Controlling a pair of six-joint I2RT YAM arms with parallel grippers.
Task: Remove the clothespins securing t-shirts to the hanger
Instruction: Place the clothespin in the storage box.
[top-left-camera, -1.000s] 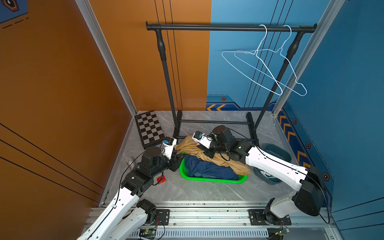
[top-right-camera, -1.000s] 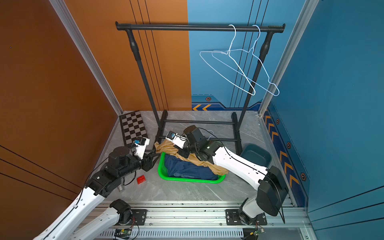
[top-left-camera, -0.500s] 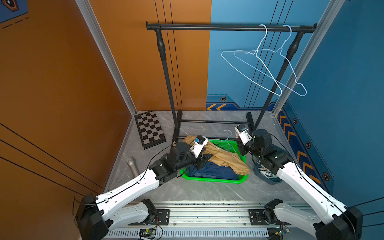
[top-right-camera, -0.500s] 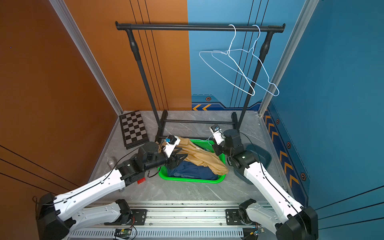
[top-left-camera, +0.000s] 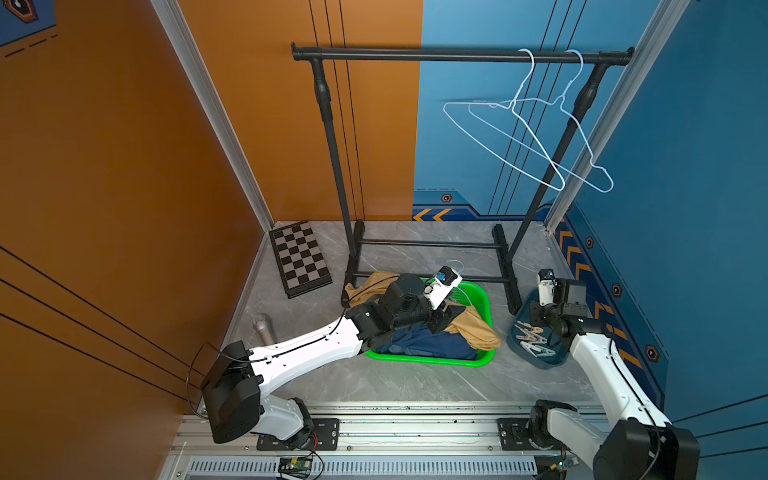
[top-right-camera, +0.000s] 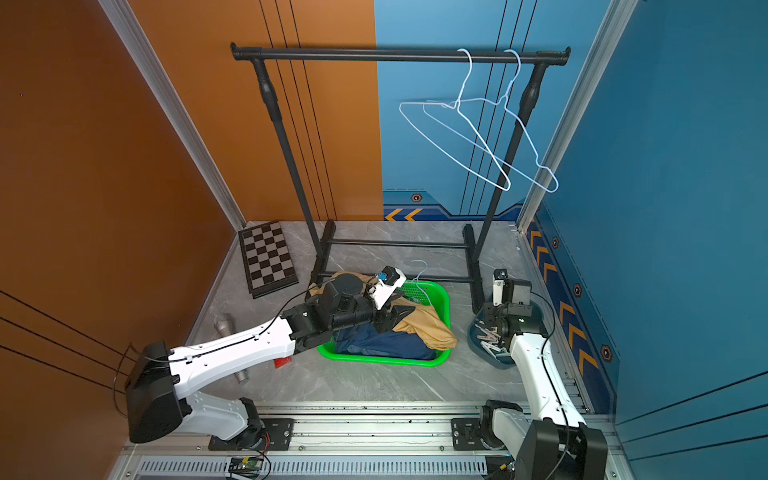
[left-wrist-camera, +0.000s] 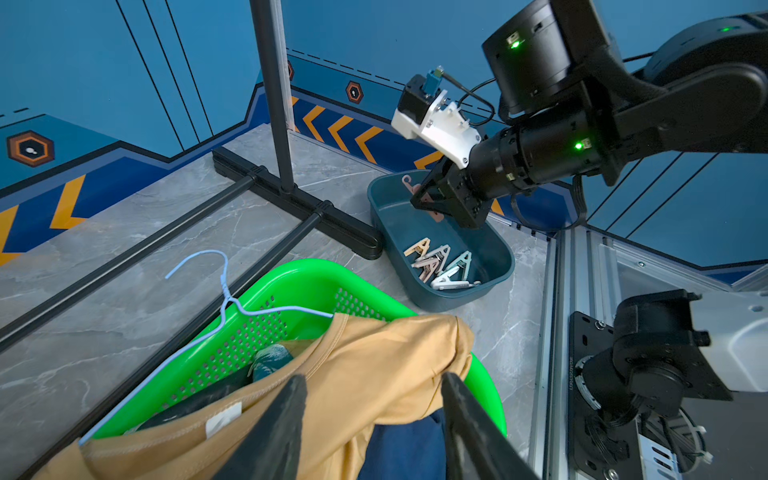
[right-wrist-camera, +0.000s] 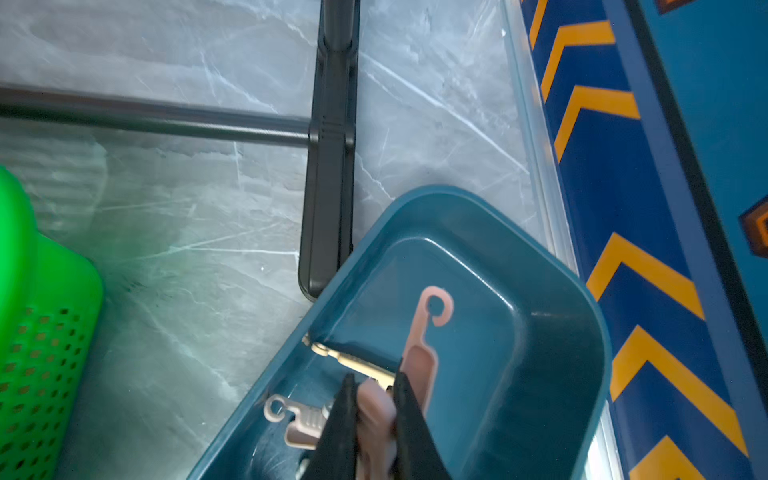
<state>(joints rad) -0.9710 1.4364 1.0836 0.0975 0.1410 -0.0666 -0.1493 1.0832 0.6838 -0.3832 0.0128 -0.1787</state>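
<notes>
Next, my right gripper eases slightly down over the pastel pile and opens, releasing the pink clothespin, since the teal tray (right-wrist-camera: 540, 291) below already holds loose clothespins.
My left gripper (left-wrist-camera: 374, 382) hangs open over the green basket (top-left-camera: 432, 360), its two fingers (left-wrist-camera: 286, 415) astride a mustard-yellow t-shirt (left-wrist-camera: 374, 353) with nothing pinched. That t-shirt is draped over a dark navy one (top-left-camera: 428, 345). A pale blue hanger (left-wrist-camera: 224, 291) lies in the basket, partly under the yellow shirt. My right gripper (right-wrist-camera: 375, 380) is shut on a pink clothespin (right-wrist-camera: 424, 357) just above the teal tray (right-wrist-camera: 540, 291). Several pastel clothespins (left-wrist-camera: 440, 266) lie in that tray.
A black garment rack (top-left-camera: 457, 54) stands behind the basket, its foot (right-wrist-camera: 328, 208) beside the tray. Two white hangers (top-left-camera: 519, 137) hang on it. A chessboard (top-left-camera: 300, 257) lies at the back left. A metal cylinder (top-left-camera: 262, 326) and a small red object (top-right-camera: 282, 362) lie by my left arm.
My right arm swung from the shirts in the basket over to the teal tray, shut on the pink clothespin. My left arm reached from the basket's left side out over the shirts.
</notes>
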